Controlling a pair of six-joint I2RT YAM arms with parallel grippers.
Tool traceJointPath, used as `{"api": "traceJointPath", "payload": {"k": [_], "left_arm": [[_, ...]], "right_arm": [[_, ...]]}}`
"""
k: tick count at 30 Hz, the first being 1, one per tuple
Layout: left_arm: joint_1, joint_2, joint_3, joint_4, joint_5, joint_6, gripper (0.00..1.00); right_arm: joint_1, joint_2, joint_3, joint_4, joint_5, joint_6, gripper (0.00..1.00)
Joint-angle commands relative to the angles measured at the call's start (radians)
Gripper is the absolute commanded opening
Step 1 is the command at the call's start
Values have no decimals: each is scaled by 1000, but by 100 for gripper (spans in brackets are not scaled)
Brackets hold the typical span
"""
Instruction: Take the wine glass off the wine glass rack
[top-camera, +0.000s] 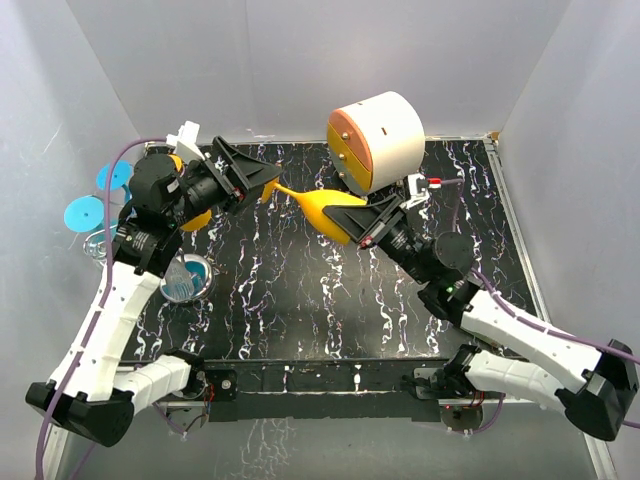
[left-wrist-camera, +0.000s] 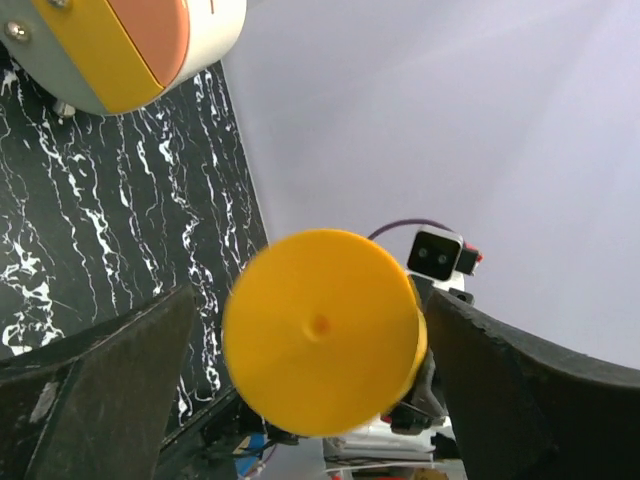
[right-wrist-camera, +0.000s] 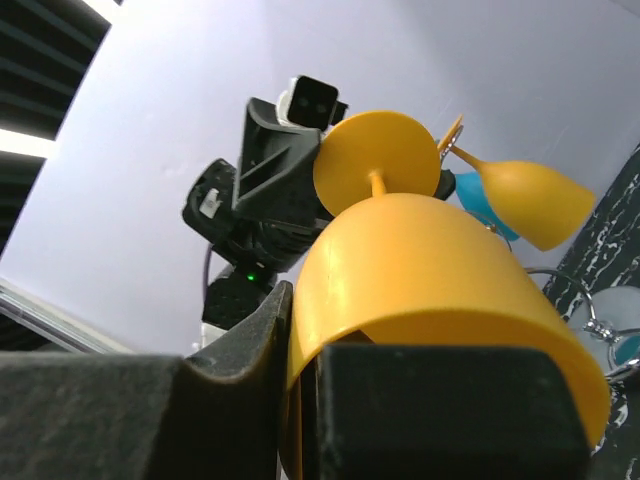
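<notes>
The wine glass lies level. My right gripper needs to turn next so the foot of the glass points down, lower it onto the bare tabletop beside the drawer cabinet and release it.
A yellow wine glass lies level above the table, bowl to the right, foot to the left. My right gripper is shut on its bowl; in the right wrist view the fingers pinch the bowl's rim. My left gripper is open, its fingers either side of the glass's round yellow foot and apart from it. The chrome wire rack stands at the far left, partly hidden by the left arm. Another yellow glass and blue ones hang on it.
A round white-and-orange drawer cabinet stands at the back, just behind the right gripper, and also shows in the left wrist view. A shiny round disc with blue in it sits by the left forearm. White walls enclose the black marbled table.
</notes>
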Motion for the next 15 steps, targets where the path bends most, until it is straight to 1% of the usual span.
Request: {"api": "traceJointPath", "payload": {"k": [1,4,6,9,10,12,14,15], "left_arm": [[-2,-16,13,-5,13,27,99],[-1,-4,75,-125,-56,115,99],[-2,2,128,-259,-137,182,99],[-1,-8,191,-377,-260,262,99],[-1,-17,200,-396,-293,278,99],[-2,-37,204,-416,-316,304,99],[-2,-55,202,-426,-332,322,99],[-1,-62,202,-431,-341,327,99]], "right_arm": [[-3,-74,3,-41,60,34,0],[-3,-141,-18,-190,172,-47,0],[-3,-181,-25,-359,282,-105,0],[-3,-231,-37,-632,462,-194,0],[-3,-243,-40,-713,514,-219,0],[-3,-269,-38,-860,589,-278,0],[-3,-287,-19,-965,642,-334,0],[-3,-290,0,-1002,662,-397,0]]}}
